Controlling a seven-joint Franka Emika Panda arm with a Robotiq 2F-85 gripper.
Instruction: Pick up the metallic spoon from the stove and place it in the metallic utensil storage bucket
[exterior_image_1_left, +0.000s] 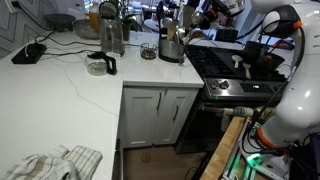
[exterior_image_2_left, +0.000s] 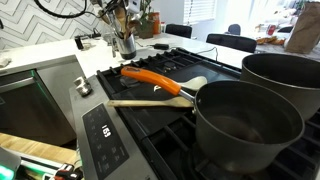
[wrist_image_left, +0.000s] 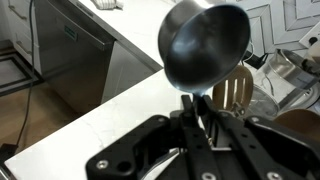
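Note:
The spoon is still high beside the bucket, so my gripper should next turn and shift it over the bucket, then lower it toward the bucket's standing utensils.
My gripper is shut on the handle of the metallic spoon. The spoon's shiny bowl stands up in front of the wrist camera, above the white counter. The metallic utensil storage bucket stands on the counter by the stove's edge, with utensil handles sticking up. It also shows at the far end of the cooktop in an exterior view. A wooden slotted utensil stands just behind the spoon. In an exterior view my gripper hangs above and just beside the bucket.
Two large dark pots, the front one with an orange handle, sit on the stove with a wooden spoon. A tall glass pitcher, a glass cup and a cloth are on the counter.

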